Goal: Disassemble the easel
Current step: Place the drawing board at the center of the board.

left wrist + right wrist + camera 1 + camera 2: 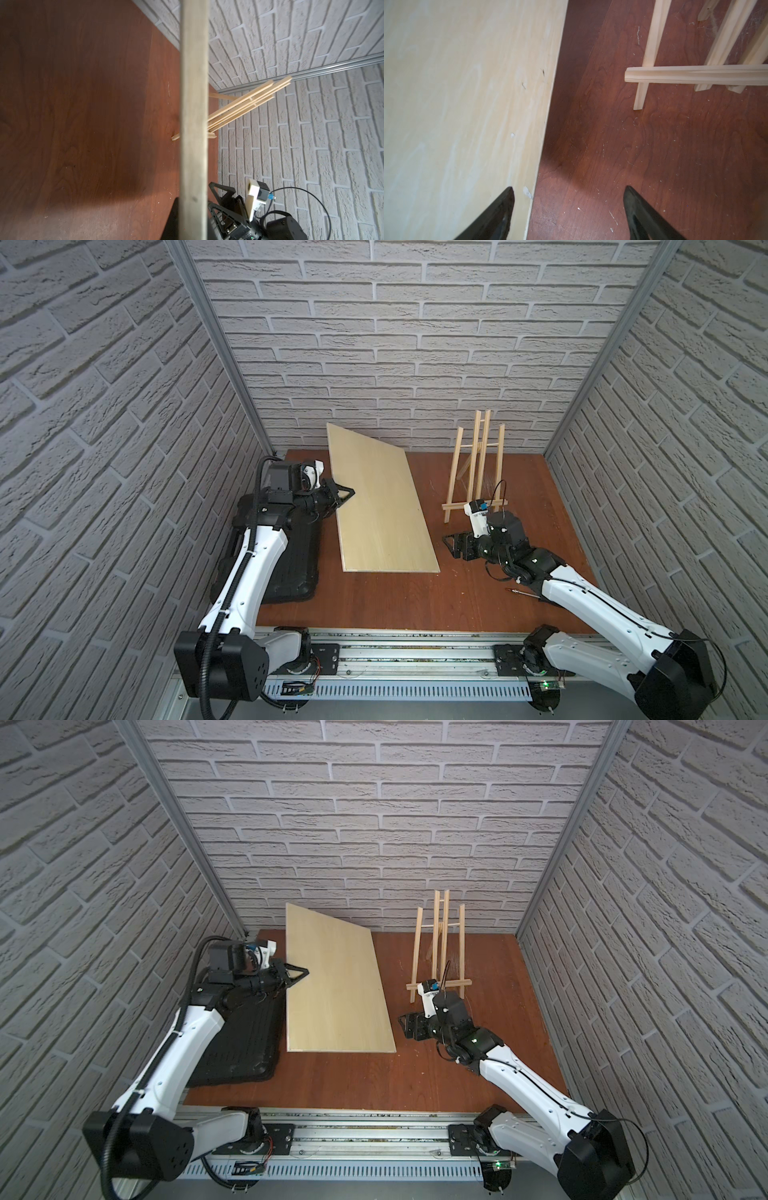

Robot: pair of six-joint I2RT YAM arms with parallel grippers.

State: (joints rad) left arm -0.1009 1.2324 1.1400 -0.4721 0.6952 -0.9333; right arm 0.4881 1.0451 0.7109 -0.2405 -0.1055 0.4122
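The board's raised edge comes down toward the tabletop beside the black case, below my left gripper, next to level the slope. Then my left gripper releases it.
The easel stands upright at the back right of the table, its cross ledge low at the front. A large pale plywood board slopes across the middle, raised on its left side. My left gripper is shut on the board's left edge. My right gripper stands open, low beside the board's right edge and just in front of the easel. One of its fingertips shows over the board's face; the other is over bare table.
A black ribbed case lies at the left under my left arm. A thin pen-like tool lies on the brown table beside my right arm. Brick walls close in the back and both sides.
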